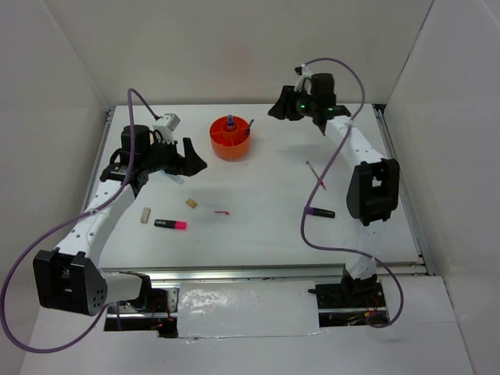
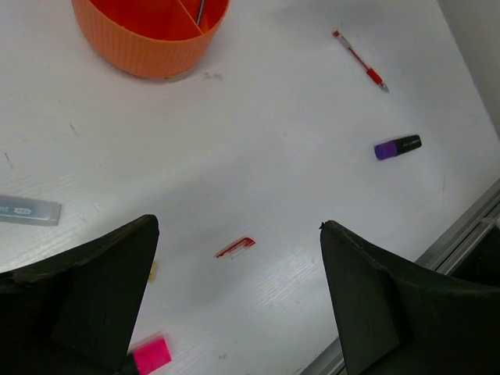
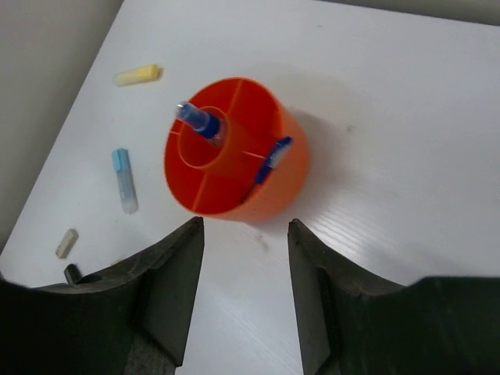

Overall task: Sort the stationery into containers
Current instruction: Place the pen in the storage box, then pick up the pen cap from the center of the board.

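Note:
My left gripper descends next to its right in the top view, turning, onto the pen cap's end by the eraser [image 2: 220,255], since the slanted red pen cap lies below that way.
The round orange pot [image 1: 231,139] [image 3: 234,156] stands at the back middle of the table. A blue-capped bottle [image 3: 199,123] sticks up from its central tube, and a blue pen [image 3: 269,160] leans in one compartment. My right gripper [image 1: 281,109] [image 3: 244,225] hovers open just right of the pot with nothing between its fingers. Left of the pot my left gripper [image 1: 191,160] [image 2: 237,226] hangs wide open and empty. A red pen [image 1: 316,176] [image 2: 359,61], a purple-black marker [image 1: 320,212] [image 2: 397,147], a pink highlighter [image 1: 170,224] and two tan erasers [image 1: 144,215] lie loose.
A small clear and red pen cap [image 2: 236,248] lies on the table under the left gripper. A yellow stick [image 3: 138,75] and a blue-ended clear strip [image 3: 123,180] lie left of the pot. White walls close in the table on three sides.

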